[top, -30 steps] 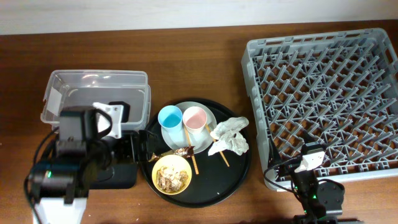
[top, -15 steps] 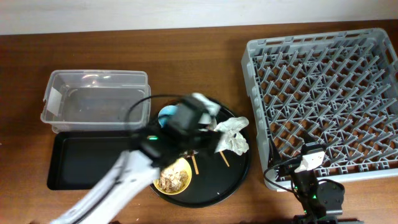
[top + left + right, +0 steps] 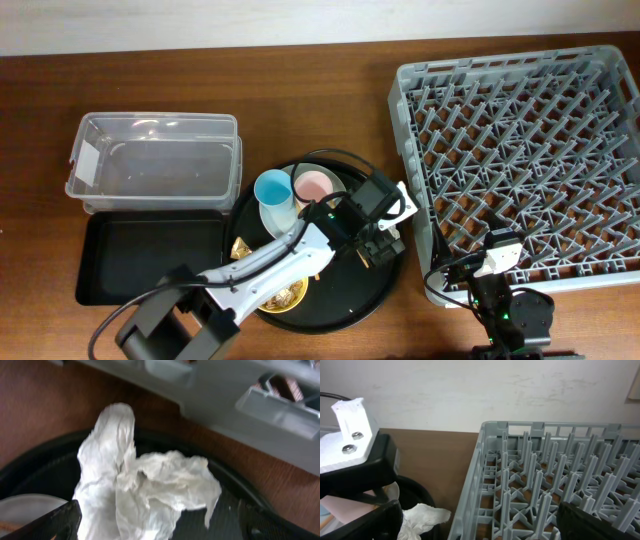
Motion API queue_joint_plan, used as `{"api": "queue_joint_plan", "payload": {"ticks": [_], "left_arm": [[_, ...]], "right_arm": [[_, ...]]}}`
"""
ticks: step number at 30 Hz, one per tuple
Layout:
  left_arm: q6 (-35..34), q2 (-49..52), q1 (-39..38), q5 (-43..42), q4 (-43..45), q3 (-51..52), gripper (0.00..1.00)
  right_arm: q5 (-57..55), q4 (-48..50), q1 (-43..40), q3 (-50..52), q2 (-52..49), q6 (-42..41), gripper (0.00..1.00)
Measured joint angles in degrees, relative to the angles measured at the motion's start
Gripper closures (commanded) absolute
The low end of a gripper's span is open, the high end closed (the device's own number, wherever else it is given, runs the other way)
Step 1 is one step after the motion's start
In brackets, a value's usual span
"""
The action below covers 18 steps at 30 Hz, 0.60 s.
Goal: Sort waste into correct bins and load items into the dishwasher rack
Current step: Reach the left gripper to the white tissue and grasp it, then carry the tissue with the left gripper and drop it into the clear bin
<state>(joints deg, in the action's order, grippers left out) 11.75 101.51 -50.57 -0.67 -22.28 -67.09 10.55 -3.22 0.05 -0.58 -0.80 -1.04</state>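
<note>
Next I will move my left gripper down onto the middle of the crumpled white napkin (image 3: 145,487) just below it, since its open fingers already straddle the folds.
The crumpled white napkin (image 3: 145,487) lies on the right side of the large round black tray, beside the grey dishwasher rack (image 3: 520,140). My left gripper (image 3: 382,232) is open just above the napkin, with one finger on each side of it (image 3: 160,530). In the overhead view the gripper hides the napkin. The light-blue cup (image 3: 273,190) and pink cup (image 3: 314,186) stand on the pale plate (image 3: 290,215). My arm covers most of the yellow bowl (image 3: 287,297) and the chopsticks. My right gripper (image 3: 498,258) is open and empty (image 3: 480,527) at the rack's front left corner.
The clear plastic tub (image 3: 155,160) stands at the left, with the shallow black rectangular tray (image 3: 150,258) in front of it. A gold glint (image 3: 240,246) shows at the round black tray's (image 3: 340,312) left edge. The right wrist view shows the rack wall (image 3: 490,475) and the napkin (image 3: 422,515).
My left arm has swung right, from over the black rectangular tray to over the napkin on the round tray. The right arm has not moved.
</note>
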Motion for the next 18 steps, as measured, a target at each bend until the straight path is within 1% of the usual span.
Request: {"api": "queue_joint_plan", "payload": {"ticks": [9, 15, 16, 18], "left_arm": [[1.07, 7.61, 0.0, -0.57, 4.46, 0.0, 0.01], [1.14, 8.76, 0.0, -0.59, 6.95, 0.0, 0.02], [1.14, 9.38, 0.0, -0.59, 7.23, 0.0, 0.02], [1.16, 10.88, 0.0, -0.52, 7.32, 0.0, 0.1]], "right_arm": [[0.0, 0.0, 0.0, 0.0, 0.0, -0.02, 0.01], [0.0, -0.02, 0.0, 0.0, 0.0, -0.02, 0.01], [0.0, 0.0, 0.0, 0.0, 0.0, 0.0, 0.01], [0.0, 0.0, 0.0, 0.0, 0.0, 0.0, 0.01]]}}
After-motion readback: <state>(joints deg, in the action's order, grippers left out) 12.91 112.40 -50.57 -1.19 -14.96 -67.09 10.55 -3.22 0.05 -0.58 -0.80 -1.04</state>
